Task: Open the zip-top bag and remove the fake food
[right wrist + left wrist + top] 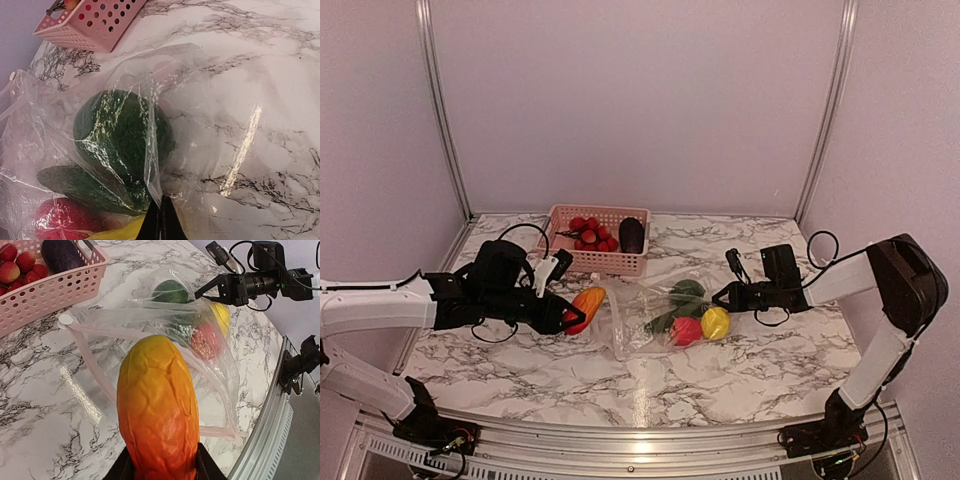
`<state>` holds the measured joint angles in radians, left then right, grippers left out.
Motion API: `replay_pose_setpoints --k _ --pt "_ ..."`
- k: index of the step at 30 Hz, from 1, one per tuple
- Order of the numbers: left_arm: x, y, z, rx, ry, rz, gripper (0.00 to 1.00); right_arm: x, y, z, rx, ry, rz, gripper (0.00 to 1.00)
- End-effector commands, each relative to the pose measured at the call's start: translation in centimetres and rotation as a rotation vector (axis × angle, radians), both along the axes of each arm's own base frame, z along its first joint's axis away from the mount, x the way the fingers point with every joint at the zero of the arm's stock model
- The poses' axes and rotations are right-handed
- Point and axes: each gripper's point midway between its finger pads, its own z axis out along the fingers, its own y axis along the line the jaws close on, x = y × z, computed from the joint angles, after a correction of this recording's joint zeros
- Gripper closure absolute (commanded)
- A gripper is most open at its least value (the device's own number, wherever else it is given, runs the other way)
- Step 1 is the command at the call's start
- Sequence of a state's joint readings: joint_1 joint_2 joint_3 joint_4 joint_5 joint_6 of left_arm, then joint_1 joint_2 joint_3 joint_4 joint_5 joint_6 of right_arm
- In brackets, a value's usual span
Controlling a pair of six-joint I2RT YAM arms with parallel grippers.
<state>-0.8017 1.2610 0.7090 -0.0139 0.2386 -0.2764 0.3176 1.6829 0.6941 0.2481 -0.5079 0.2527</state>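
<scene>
I should next raise the orange-red piece [157, 405] outward in my left gripper, then lower it over the basket's end beside the red cluster.
The clear zip-top bag [638, 318] lies open at mid-table, its mouth toward the left arm. Inside are a dark green round piece [688, 291], a red piece [686, 332] and a yellow lemon [716, 323]. My left gripper [570, 312] is shut on an orange-red elongated fake food piece [157, 405] and holds it just outside the bag's mouth [100, 365]. My right gripper [161, 220] is shut on a fold of the bag's plastic [155, 165], beside the green piece [120, 135]. It also shows in the top view [723, 297].
A pink slotted basket [582, 260] stands behind the bag and holds a red round cluster [590, 233] and a purple eggplant [632, 235]. The table's metal rail [265, 440] runs along the near edge. Walls close in the back and sides.
</scene>
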Motion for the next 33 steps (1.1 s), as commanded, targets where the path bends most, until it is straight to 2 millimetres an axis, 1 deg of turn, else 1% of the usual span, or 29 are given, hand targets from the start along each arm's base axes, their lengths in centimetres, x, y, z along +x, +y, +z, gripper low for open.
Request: replay_pose_setpoints --k 1,3,4,5,8,11,12,13,15,18,20,21,23,26,28,33 --pt "3.2 1.8 4.1 -0.148 -0.032 0.081 0.81 0.5 -0.3 0.2 -0.002 -0.013 -0.007 1.0" --pt "5.7 3.2 5.3 -0.181 -0.044 0.156 0.81 0.5 -0.3 0.1 -0.001 -0.012 -0.006 1.0" --pt "7.0 3.9 5.5 -0.185 -0.045 0.198 0.81 0.5 -0.2 0.1 0.0 -0.012 -0.006 1.0" --pt "8.3 4.2 6.5 -0.2 -0.055 0.227 0.81 0.5 -0.2 0.1 0.002 -0.011 -0.004 1.0" --pt "11.8 5.0 8.0 -0.206 -0.078 0.294 0.81 0.5 -0.2 0.1 0.002 -0.009 -0.003 1.0" --pt "15.9 6.7 8.9 -0.158 -0.099 0.395 0.8 0.5 -0.1 0.1 0.002 -0.009 -0.001 1.0" --pt "17.1 7.3 8.6 -0.124 -0.094 0.421 0.8 0.6 -0.1 0.1 0.002 -0.01 0.0 1.0" --pt "18.3 7.8 8.9 -0.1 -0.098 0.443 0.8 0.6 -0.1 0.1 0.005 -0.009 0.0 1.0" --pt "20.6 9.0 8.4 -0.026 -0.096 0.482 0.8 0.6 0.0 0.1 0.007 -0.008 0.003 1.0" --pt "23.5 9.9 8.2 0.076 -0.128 0.514 0.79 0.7 0.1 0.0 0.01 -0.005 0.005 1.0" --pt "25.5 10.4 7.7 0.134 -0.138 0.53 0.77 0.7 0.1 -0.1 0.011 -0.003 0.003 1.0" --pt "26.3 10.7 7.5 0.156 -0.144 0.538 0.77 0.7 0.1 -0.1 0.013 -0.002 0.004 1.0" --pt "27.9 11.5 6.7 0.211 -0.146 0.554 0.76 0.7 0.1 -0.2 0.012 0.0 0.004 1.0" --pt "29.8 12.1 5.3 0.291 -0.14 0.552 0.75 0.7 0.2 -0.4 0.013 0.002 0.006 1.0" --pt "30.5 12.3 3.9 0.339 -0.124 0.541 0.75 0.7 0.1 -0.6 0.012 0.006 0.006 1.0" --pt "32.0 13.1 1.6 0.41 -0.116 0.554 0.73 0.7 0.3 -0.8 0.018 0.012 0.009 1.0"
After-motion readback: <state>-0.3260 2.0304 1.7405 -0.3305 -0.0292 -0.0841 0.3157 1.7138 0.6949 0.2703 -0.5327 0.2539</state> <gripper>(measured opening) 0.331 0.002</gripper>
